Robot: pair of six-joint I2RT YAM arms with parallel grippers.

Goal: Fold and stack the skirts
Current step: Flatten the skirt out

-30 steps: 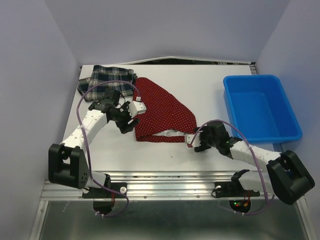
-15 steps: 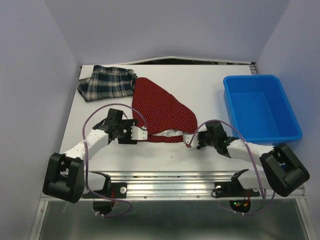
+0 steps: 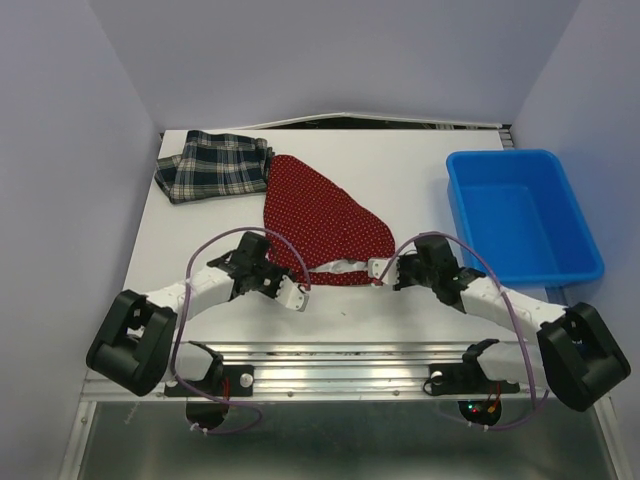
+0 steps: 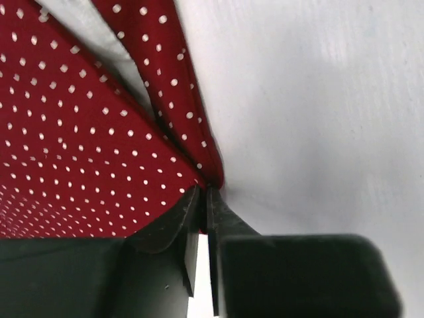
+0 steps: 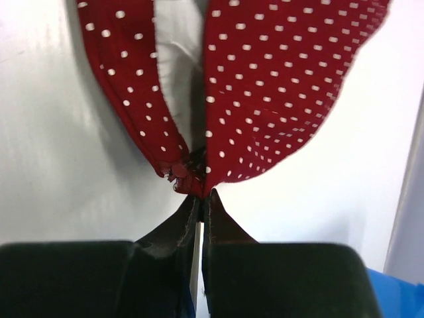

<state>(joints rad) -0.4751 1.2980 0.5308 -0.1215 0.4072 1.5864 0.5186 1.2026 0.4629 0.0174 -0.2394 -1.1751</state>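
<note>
The skewed skirt's corner goes up and outward in my right gripper next, since bare tabletop lies outward by the bin. It will be released there while still high above the tabletop, and will then drop.
The red polka-dot skirt (image 3: 325, 215) lies spread in the middle of the table, its white-lined waist opening toward the arms. My left gripper (image 3: 291, 291) is shut on the skirt's near left corner; in the left wrist view the dotted cloth (image 4: 79, 132) runs into the closed tips of that gripper (image 4: 204, 192). My right gripper (image 3: 381, 268) is shut on the near right corner, where the bunched red hem (image 5: 278, 86) is pinched in the tips (image 5: 201, 193). The plaid skirt (image 3: 215, 165) lies folded at the far left, apart from both grippers.
A blue plastic bin (image 3: 520, 215) stands at the right edge of the table. Lilac walls close in the left, back and right sides. A metal rail (image 3: 340, 365) runs along the near edge by the arm bases.
My left gripper has swung from the skirt's left side down to its near left corner and shut on it. My right gripper has shut on the right corner and shifted slightly inward.
</note>
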